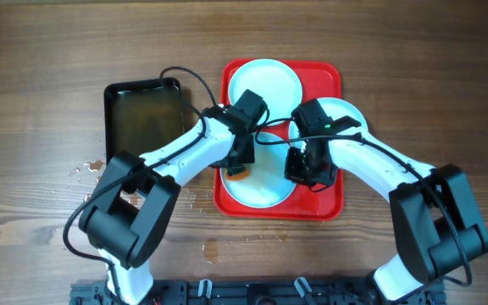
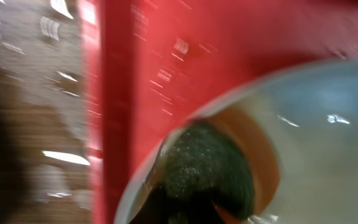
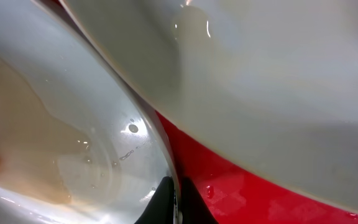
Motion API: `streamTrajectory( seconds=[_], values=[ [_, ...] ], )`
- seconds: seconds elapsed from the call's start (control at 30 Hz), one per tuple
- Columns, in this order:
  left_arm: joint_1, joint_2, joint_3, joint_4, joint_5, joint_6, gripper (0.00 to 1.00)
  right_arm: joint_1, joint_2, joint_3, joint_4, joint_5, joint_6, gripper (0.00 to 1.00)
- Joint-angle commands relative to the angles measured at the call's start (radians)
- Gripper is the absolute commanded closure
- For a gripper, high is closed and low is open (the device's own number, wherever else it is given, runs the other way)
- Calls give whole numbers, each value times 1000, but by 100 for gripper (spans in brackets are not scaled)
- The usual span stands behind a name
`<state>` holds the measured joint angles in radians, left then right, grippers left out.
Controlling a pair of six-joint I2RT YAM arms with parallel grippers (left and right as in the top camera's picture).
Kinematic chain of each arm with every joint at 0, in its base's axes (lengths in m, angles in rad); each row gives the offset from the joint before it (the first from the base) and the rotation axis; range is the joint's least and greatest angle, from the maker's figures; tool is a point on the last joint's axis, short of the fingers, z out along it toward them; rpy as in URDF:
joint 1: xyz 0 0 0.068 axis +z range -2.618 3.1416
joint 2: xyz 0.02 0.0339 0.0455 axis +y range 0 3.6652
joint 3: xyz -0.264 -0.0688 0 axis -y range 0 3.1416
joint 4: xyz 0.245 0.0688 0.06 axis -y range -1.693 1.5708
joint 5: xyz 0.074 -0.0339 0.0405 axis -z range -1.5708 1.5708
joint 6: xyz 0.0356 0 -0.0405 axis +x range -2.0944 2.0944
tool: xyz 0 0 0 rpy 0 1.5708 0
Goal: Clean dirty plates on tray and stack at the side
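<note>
My left gripper will next lift the sponge (image 1: 237,174) off the near plate. Then it will drop the sponge into the black tray of water from above.
The red tray (image 1: 329,203) holds three pale blue plates: a far one (image 1: 265,80), a right one (image 1: 346,112) overhanging the tray's right edge, and a near one (image 1: 265,188). My left gripper (image 1: 239,166) is shut on a dark green and orange sponge (image 1: 237,174) pressed on the near plate's left rim. In the blurred left wrist view the sponge (image 2: 207,168) sits on the plate (image 2: 328,137), with the tray (image 2: 166,62) beyond. My right gripper (image 1: 305,174) is shut on the near plate's right rim. The right wrist view shows its fingers (image 3: 176,200) on the wet plate (image 3: 73,124).
A black tray of water (image 1: 142,114) stands left of the red tray. Water drops (image 1: 87,168) lie on the wooden table near it and in front of the red tray. The right plate (image 3: 260,74) rests on the red tray just beyond my right fingers.
</note>
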<state>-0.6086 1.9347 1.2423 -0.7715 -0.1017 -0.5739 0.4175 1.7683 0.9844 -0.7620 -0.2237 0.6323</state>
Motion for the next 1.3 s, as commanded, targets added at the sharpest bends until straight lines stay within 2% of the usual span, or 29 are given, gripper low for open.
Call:
streamTrajectory(
  seconds=[0.0, 0.2, 0.3, 0.43, 0.63, 0.8, 1.03, 1.13, 1.27],
  values=[
    [34, 50, 20, -52, -324, 0, 96, 0, 47, -30, -39, 124, 23, 96],
    [63, 9, 154, -177, -314, -18, 96, 0, 46, -30, -57, 124, 22, 96],
    [116, -75, 179, -187, -193, -18, 96, 0, 28, -30, -74, 123, 0, 96],
    [269, -194, 179, -214, -6, 42, 96, 0, -39, -29, -92, 123, -67, 96],
    [489, -239, 178, -285, 46, 155, 96, 0, -167, -26, -63, 135, -261, 96],
    [599, -235, 122, -252, 105, 179, 96, 3, -323, -26, -59, 346, -267, 96],
    [617, -235, -4, -174, 104, 194, 95, 135, -505, -14, -58, 592, -352, 96],
    [618, -235, -22, -160, 104, 194, 88, 213, -523, -14, -58, 718, -352, 96],
    [618, -234, -25, -159, 105, 201, 80, 352, -522, -14, -58, 982, -351, 96]
  ],
)
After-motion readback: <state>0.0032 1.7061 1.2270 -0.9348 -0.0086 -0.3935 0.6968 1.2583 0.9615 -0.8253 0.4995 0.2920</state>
